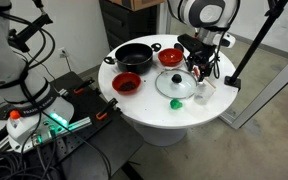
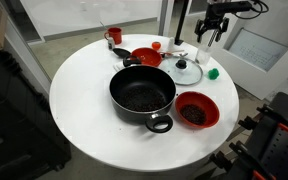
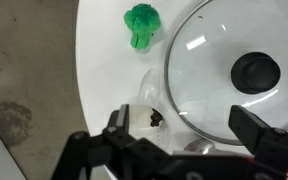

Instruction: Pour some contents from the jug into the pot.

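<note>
The small translucent jug [image 1: 203, 89] [image 3: 144, 106] is off-center to the left in the wrist view, so I will move my gripper that way and lower it around the jug.
The small translucent jug [image 3: 144, 106] stands on the white table with dark bits inside, right against the rim of the glass lid; it also shows in an exterior view [image 1: 204, 88]. The wide black pot [image 1: 134, 55] [image 2: 142, 95] sits towards the middle of the table, away from the jug. My gripper [image 3: 184, 130] [image 1: 199, 66] [image 2: 212, 30] is open and empty, and it hovers above the jug and the lid's edge. In the wrist view the jug lies just inside one finger.
The glass lid with a black knob [image 3: 234, 75] [image 1: 176, 85] [image 2: 187, 71] lies beside the jug. A green broccoli toy [image 3: 140, 24] [image 2: 213, 73] lies near the table edge. Two red bowls [image 2: 196, 110] [image 2: 147, 56] flank the pot. A red cup [image 2: 114, 36] stands at the far side.
</note>
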